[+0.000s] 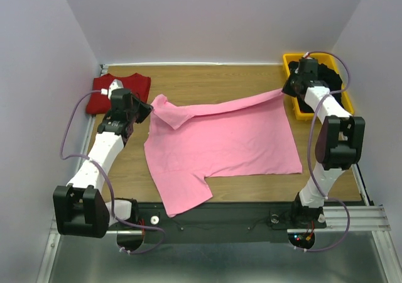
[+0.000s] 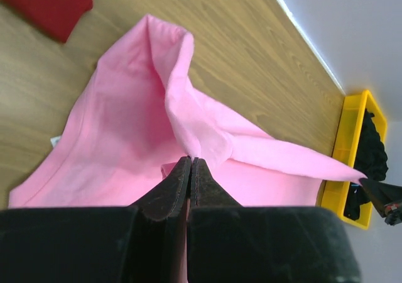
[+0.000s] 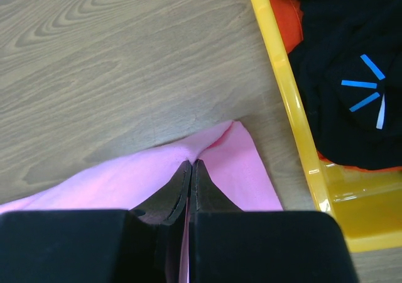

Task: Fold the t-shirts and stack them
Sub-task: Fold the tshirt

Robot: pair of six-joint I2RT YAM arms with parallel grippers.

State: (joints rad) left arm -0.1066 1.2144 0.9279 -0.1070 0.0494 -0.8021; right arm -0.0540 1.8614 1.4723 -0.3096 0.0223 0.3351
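The left gripper draws the pinched part of the pink t-shirt back and down over the shirt's spread body (image 1: 186,161) next, since that part hangs lifted above the table.
The light pink t-shirt (image 1: 220,141) lies spread on the wooden table, its far edge lifted. My left gripper (image 1: 146,110) is shut on the shirt's far left part, seen pinched in the left wrist view (image 2: 190,159) with the pink t-shirt (image 2: 125,126) draped ahead. My right gripper (image 1: 287,89) is shut on the far right corner; the right wrist view (image 3: 190,163) shows the pink t-shirt (image 3: 239,163) in the jaws. The dark red t-shirt (image 1: 132,85) lies folded at the far left. The black t-shirt (image 3: 352,75) with blue marks sits in the yellow bin (image 1: 292,61).
The yellow bin (image 3: 295,107) stands at the far right corner, close beside my right gripper. White walls close in the table on three sides. A metal rail runs along the near edge (image 1: 251,217).
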